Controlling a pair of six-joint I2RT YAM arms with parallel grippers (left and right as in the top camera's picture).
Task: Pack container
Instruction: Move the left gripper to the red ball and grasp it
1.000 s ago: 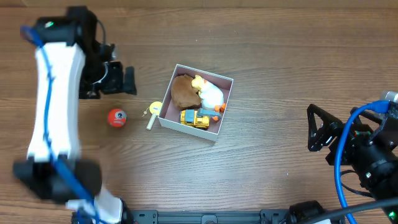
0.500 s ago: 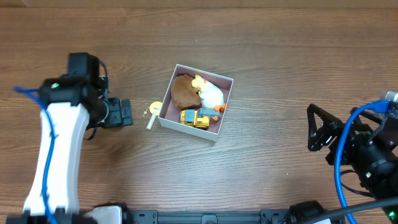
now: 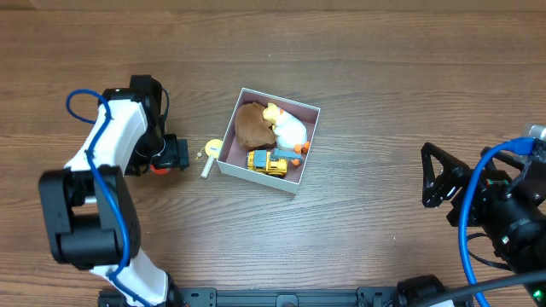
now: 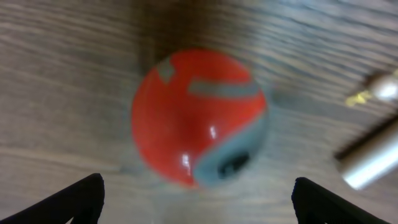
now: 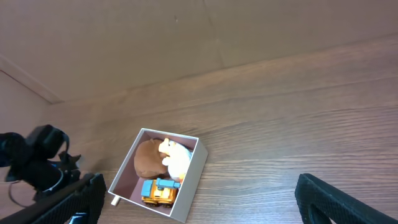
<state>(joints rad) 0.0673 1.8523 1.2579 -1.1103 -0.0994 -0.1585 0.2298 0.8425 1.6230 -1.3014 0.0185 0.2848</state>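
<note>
The red ball (image 4: pixel 199 118) is below my left gripper, so my left gripper should next bring its open fingers down on both sides of the ball and close them around it.
The container (image 3: pixel 254 174) is a white-walled square box with a pink bottom in mid-table. It holds a brown plush (image 3: pixel 251 124), a white duck (image 3: pixel 290 130) and a yellow-blue truck (image 3: pixel 269 162). It also shows in the right wrist view (image 5: pixel 190 179). A red ball with grey markings (image 4: pixel 199 115) lies on the table left of the box. My left gripper (image 3: pixel 171 155) is low over it, open, with the ball between the fingers (image 4: pixel 199 208). From overhead only a red sliver of the ball (image 3: pixel 155 169) shows. My right gripper (image 3: pixel 435 188) is open and empty at the right.
A small yellow toy with a white stick (image 3: pixel 209 157) lies between the ball and the box's left wall; it also shows at the right edge of the left wrist view (image 4: pixel 370 162). The table (image 3: pixel 367 77) is brown wood.
The left arm swung from the back left down toward the ball. Its open gripper now sits over the ball, hiding most of it from overhead. The right arm has not moved.
</note>
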